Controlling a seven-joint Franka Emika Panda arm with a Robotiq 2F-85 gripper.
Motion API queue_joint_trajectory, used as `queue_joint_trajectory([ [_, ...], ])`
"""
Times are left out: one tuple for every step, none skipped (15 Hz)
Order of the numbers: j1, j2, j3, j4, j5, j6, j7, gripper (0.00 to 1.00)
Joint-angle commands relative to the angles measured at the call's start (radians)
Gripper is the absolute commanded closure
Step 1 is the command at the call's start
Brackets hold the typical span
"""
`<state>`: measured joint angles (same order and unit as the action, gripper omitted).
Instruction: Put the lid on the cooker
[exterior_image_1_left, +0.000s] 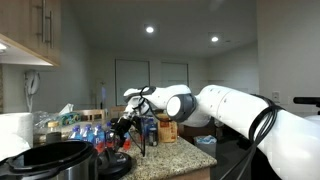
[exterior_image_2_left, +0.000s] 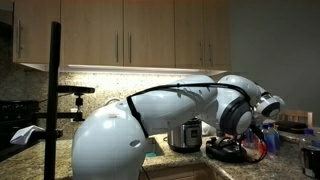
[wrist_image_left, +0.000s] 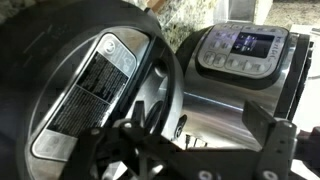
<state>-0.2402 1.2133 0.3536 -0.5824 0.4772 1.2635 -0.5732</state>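
My open fingers are lined up on both sides of the lid's edge nearest the cooker (wrist_image_left: 245, 60) in the wrist view, so I will lower my gripper over that edge and close it.
The cooker (wrist_image_left: 245, 60) has a silver steel body and a black control panel, and stands at the right of the wrist view. It also shows in both exterior views (exterior_image_1_left: 55, 158) (exterior_image_2_left: 185, 135). The lid (wrist_image_left: 95, 80), round and black with a label on it, lies beside the cooker on the counter and fills the left of the wrist view. It also shows in both exterior views (exterior_image_1_left: 113, 165) (exterior_image_2_left: 228, 151). My gripper (wrist_image_left: 200, 150) is open and empty, just above the lid's edge nearest the cooker. It also shows in both exterior views (exterior_image_1_left: 125, 125) (exterior_image_2_left: 262, 135).
A granite counter (exterior_image_1_left: 175, 158) carries small bottles and boxes (exterior_image_1_left: 90, 130) behind the lid. Wall cabinets (exterior_image_2_left: 150, 35) hang above. A black camera stand (exterior_image_2_left: 55, 100) rises at the counter's near side. The counter edge drops off close to the lid.
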Motion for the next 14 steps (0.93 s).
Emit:
queue_joint_trajectory([
  [-0.016, 0.042, 0.045, -0.008, 0.080, 0.005, 0.044, 0.00],
  [-0.018, 0.053, 0.053, -0.011, 0.105, 0.014, 0.051, 0.00],
  [-0.019, 0.062, 0.061, -0.012, 0.126, 0.022, 0.054, 0.00],
  [-0.020, 0.071, 0.070, -0.014, 0.153, 0.033, 0.058, 0.00],
  [-0.019, 0.078, 0.077, -0.015, 0.174, 0.046, 0.056, 0.00],
  [-0.018, 0.085, 0.082, -0.013, 0.194, 0.055, 0.046, 0.00],
  [-0.014, 0.092, 0.084, -0.009, 0.205, 0.069, 0.025, 0.00],
  [-0.003, 0.094, 0.077, -0.005, 0.204, 0.097, 0.012, 0.00],
  [0.004, 0.098, 0.077, -0.005, 0.209, 0.126, 0.014, 0.00],
  [0.008, 0.098, 0.075, -0.006, 0.209, 0.149, 0.016, 0.00],
  [0.011, 0.097, 0.072, -0.007, 0.206, 0.174, 0.016, 0.00],
  [0.016, 0.092, 0.064, -0.008, 0.197, 0.189, 0.017, 0.25],
  [0.019, 0.085, 0.057, -0.007, 0.184, 0.187, 0.013, 0.26],
  [0.021, 0.077, 0.046, -0.002, 0.158, 0.151, -0.003, 0.33],
])
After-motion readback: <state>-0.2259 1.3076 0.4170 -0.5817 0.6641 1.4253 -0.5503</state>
